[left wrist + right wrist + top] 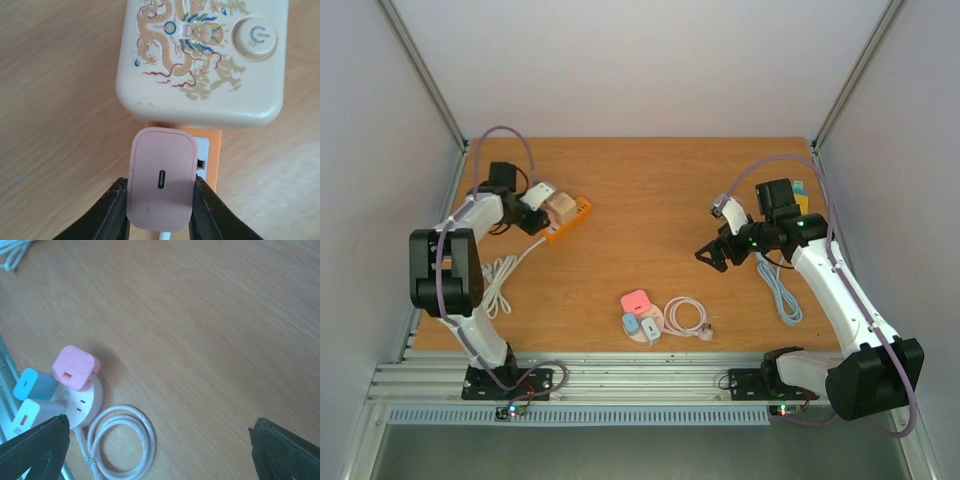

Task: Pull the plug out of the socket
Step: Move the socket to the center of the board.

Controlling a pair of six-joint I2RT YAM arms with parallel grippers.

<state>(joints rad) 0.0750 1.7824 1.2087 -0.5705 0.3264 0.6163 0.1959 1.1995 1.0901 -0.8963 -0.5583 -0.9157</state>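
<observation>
My left gripper should next bring the pink plug and socket strip right in the top view, to the table's bare middle, and release it there.
An orange socket strip [213, 159] lies on the wooden table, at the back left in the top view [577, 215]. A dusty-pink plug [161, 180] with a slot in its face sits in the strip. A big cream plug with a dragon print [200, 60] sits beside it. My left gripper [160, 212] is shut on the pink plug, one black finger on each side. In the top view it is at the strip's left end [534, 220]. My right gripper [715, 254] is open and empty, hovering above the table's middle right, its fingers wide apart in the right wrist view [160, 455].
A round white socket [642, 325] with a pink, a blue and a white plug lies at the front centre and shows in the right wrist view [82, 401]. A coiled white cable [686, 317] lies beside it. A light-blue cable [780, 290] lies right; a white cord [500, 280] left.
</observation>
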